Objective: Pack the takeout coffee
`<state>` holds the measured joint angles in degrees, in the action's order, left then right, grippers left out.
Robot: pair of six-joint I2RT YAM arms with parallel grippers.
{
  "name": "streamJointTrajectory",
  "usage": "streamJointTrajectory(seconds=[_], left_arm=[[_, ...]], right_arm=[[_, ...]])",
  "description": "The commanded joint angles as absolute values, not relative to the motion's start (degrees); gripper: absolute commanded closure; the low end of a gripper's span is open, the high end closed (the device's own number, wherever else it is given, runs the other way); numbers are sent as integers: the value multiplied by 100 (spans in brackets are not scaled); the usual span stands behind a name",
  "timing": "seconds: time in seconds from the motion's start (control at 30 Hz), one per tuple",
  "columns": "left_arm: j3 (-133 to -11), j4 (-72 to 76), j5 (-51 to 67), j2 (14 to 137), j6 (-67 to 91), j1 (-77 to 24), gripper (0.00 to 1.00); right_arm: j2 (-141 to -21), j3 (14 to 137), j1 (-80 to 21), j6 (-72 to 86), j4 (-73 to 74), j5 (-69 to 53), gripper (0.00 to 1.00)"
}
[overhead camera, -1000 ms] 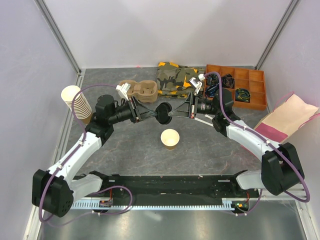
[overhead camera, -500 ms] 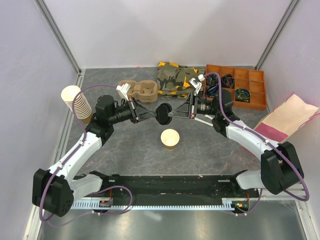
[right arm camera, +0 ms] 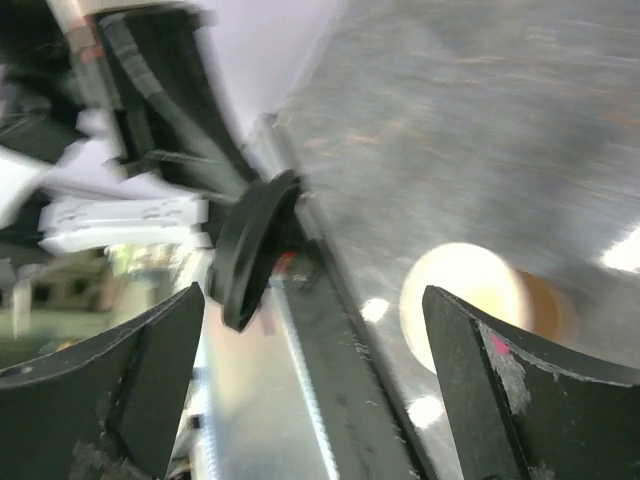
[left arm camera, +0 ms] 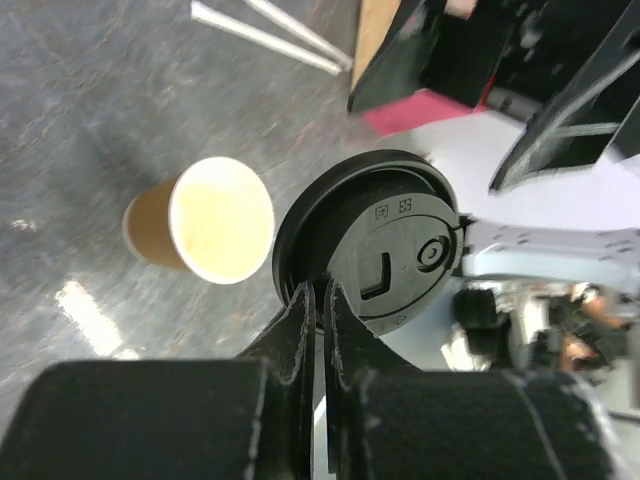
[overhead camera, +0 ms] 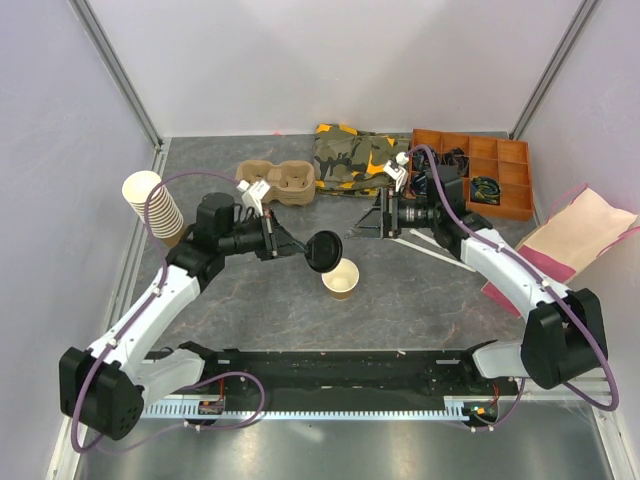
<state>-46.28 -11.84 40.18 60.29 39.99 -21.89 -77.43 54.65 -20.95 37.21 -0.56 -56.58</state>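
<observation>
I should lower my left gripper to the right in the top view next and turn the lid flat onto the cup's opening. Then I should let go of the lid, because the cup is still missing it.
The takeout coffee stands in two parts. Its tan paper cup (overhead camera: 340, 279) sits upright and lidless on the grey table, also in the left wrist view (left arm camera: 210, 222) and the right wrist view (right arm camera: 470, 300). Its round black lid (overhead camera: 324, 250) hangs on edge just up and left of the cup's mouth. My left gripper (overhead camera: 305, 250) is shut on the lid's rim (left arm camera: 390, 245), fingertips pinched together (left arm camera: 318, 290). My right gripper (overhead camera: 372, 215) stands wide open and empty, to the right of the lid (right arm camera: 255, 250), which shows between its spread fingers (right arm camera: 312, 295).
A tall stack of paper cups (overhead camera: 150, 205) stands at the left. A pulp carrier (overhead camera: 275, 180), a camouflage cloth (overhead camera: 350, 155) and an orange compartment tray (overhead camera: 480, 170) line the back. A paper bag (overhead camera: 575, 235) lies at the right, white sticks (overhead camera: 430, 248) under the right arm.
The lid passed from the right gripper to the left. The right gripper opened and drew back right; the left closed on the rim and carried the lid down toward the cup.
</observation>
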Motion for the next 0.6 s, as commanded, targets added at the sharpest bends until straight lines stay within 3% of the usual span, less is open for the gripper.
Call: streamJointTrajectory(seconds=[0.0,0.23,0.57], left_arm=[[-5517,-2776,3028,6441,2488,-2670,98],[-6257,-3374,1707,7038,1986,-3874,98],[-7215,-4192,1187,8375,1907,-4131,98]], right_arm=[[-7629,6081,-1854,1754,2080,-4661,2],[-7550,6091,-1846,1046,3181,-3622,2],[-7541,5678,-1846,914,3217,-3638,2]])
